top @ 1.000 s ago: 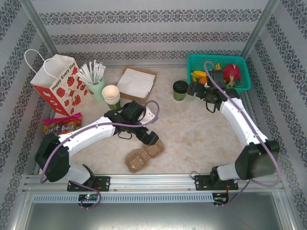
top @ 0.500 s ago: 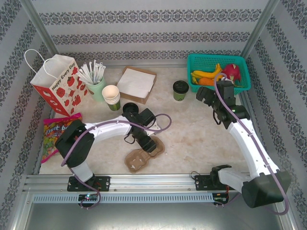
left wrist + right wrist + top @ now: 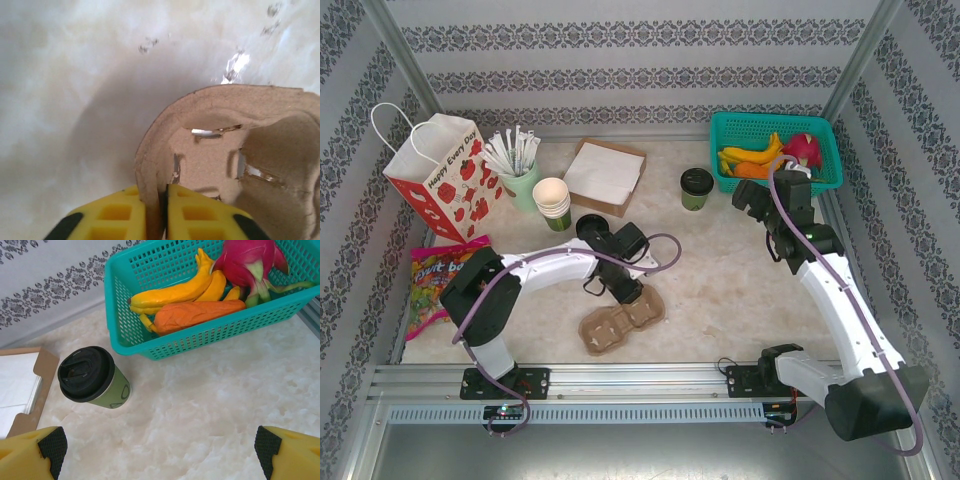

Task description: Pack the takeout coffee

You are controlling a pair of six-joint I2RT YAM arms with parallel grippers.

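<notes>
The left gripper will next turn the carrier (image 3: 622,322) outward onto the table by the green cup and then release it, because the carrier's wells are empty.
One takeout coffee (image 3: 696,187), a green paper cup under a black lid, stands upright on the table left of the teal basket; the right wrist view has it (image 3: 93,377) ahead and to the left. My right gripper (image 3: 748,200) (image 3: 160,452) hovers just right of that cup, open wide with nothing between its fingers. A brown cardboard cup carrier (image 3: 622,322) lies near the front middle with nothing in its wells. My left gripper (image 3: 626,291) (image 3: 156,212) is shut on the carrier's rim (image 3: 150,165), one yellow finger on each side of the cardboard wall.
A teal basket (image 3: 825,130) of fruit stands back right. At back left are a strawberry paper bag (image 3: 440,175), a cup of wrapped straws (image 3: 523,180), a stack of lidless cups (image 3: 552,200) and a box of napkins (image 3: 605,172). A candy bag (image 3: 442,268) lies far left.
My left gripper has closed from open onto the carrier's rim. The right arm has drawn back from the coffee, up and to the right, still open.
</notes>
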